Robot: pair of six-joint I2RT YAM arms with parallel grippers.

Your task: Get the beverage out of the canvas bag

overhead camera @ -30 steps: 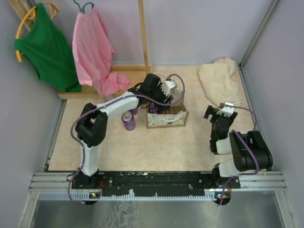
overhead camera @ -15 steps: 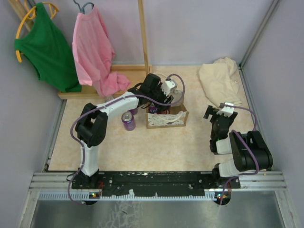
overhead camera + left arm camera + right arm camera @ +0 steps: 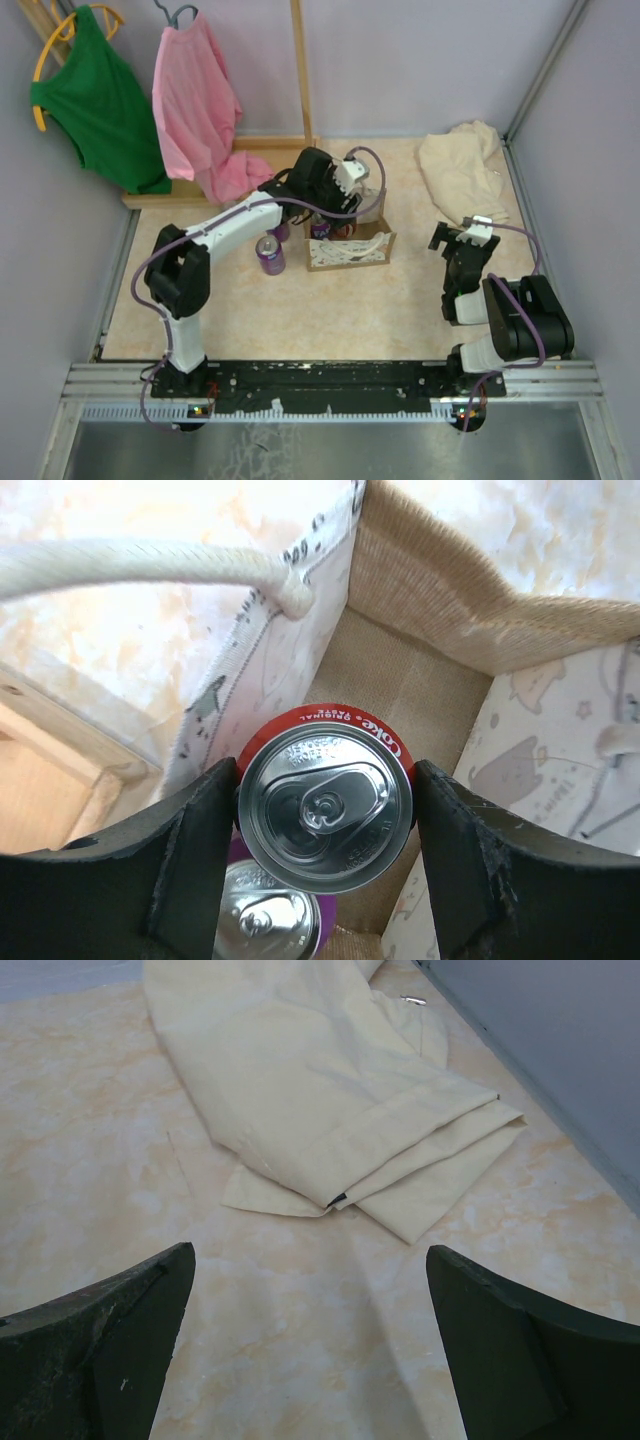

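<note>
Bare tabletop (image 3: 237,262) beside the purple can lies to my left gripper's left in the top view, so I will rise over the bag's side, then lower and release there.
The canvas bag (image 3: 352,247) stands at the table's middle, beige with a speckled pattern and white rope handles (image 3: 150,560). In the left wrist view I look down into its open top, past its woven wall (image 3: 430,600). My left gripper (image 3: 326,820) is shut on a red Coke can (image 3: 325,808), one finger on each side, upright in the bag's opening. A purple can (image 3: 265,920) sits lower in the bag beside it. In the top view my left gripper (image 3: 350,187) hangs over the bag's far edge. My right gripper (image 3: 455,238) is open and empty, and it also shows in the right wrist view (image 3: 310,1360).
Another purple can (image 3: 270,256) stands on the table left of the bag. A plain cream cloth (image 3: 462,170) lies at the back right, just ahead of my right gripper (image 3: 320,1090). A wooden rack base (image 3: 200,190) with a green shirt (image 3: 100,100) and a pink shirt (image 3: 200,110) stands at the back left.
My left arm has shifted: its elbow swung left and the gripper rose a little over the bag. The right arm has not moved.
</note>
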